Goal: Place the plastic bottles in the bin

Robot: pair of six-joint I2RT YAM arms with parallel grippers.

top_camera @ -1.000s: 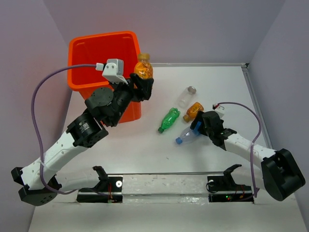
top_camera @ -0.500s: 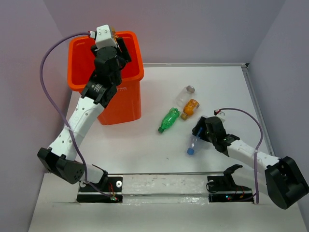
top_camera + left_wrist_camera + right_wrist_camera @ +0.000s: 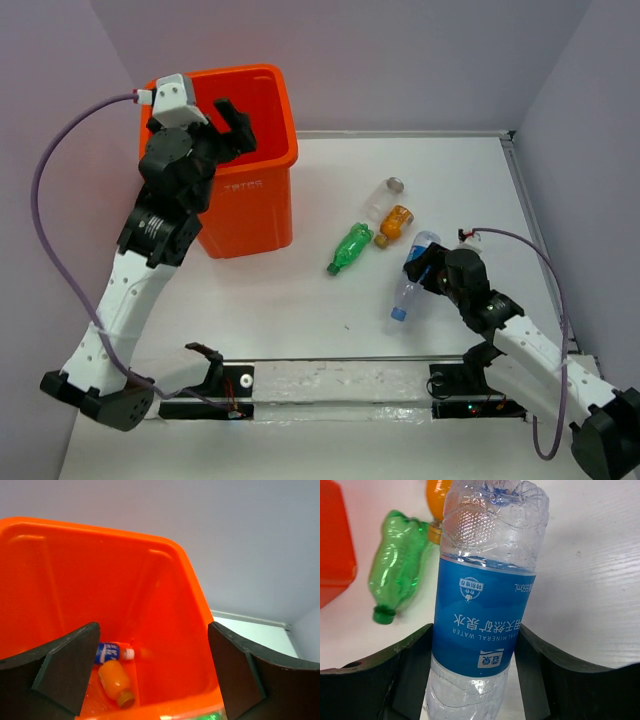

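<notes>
The robot's right gripper should next lift outward to clear the bin's high rim and let go over the bin's opening [image 3: 266, 106], which is to the gripper's left in the top view.
The orange bin [image 3: 262, 200] stands at the back left. My left gripper [image 3: 232, 120] hangs over its mouth, open and empty [image 3: 152, 652]. On the bin floor lie a blue-labelled clear bottle [image 3: 111, 653] and an orange bottle [image 3: 116, 682]. My right gripper [image 3: 432, 270] is shut on another blue-labelled clear bottle [image 3: 410, 285], both fingers pressed against its label [image 3: 482, 617]. On the table lie a green bottle [image 3: 350, 248], an orange bottle [image 3: 396, 224] and a clear unlabelled bottle [image 3: 383, 198].
The white table [image 3: 300, 300] is walled by purple panels at the back and sides. A metal rail [image 3: 340, 385] runs along the near edge by the arm bases. The green bottle [image 3: 400, 575] and the bin's corner [image 3: 335, 545] lie left of the right gripper.
My left arm swung over the bin and opened; the orange bottle it held now lies inside. My right gripper closed on the blue-labelled bottle, which turned and shifted nearer.
</notes>
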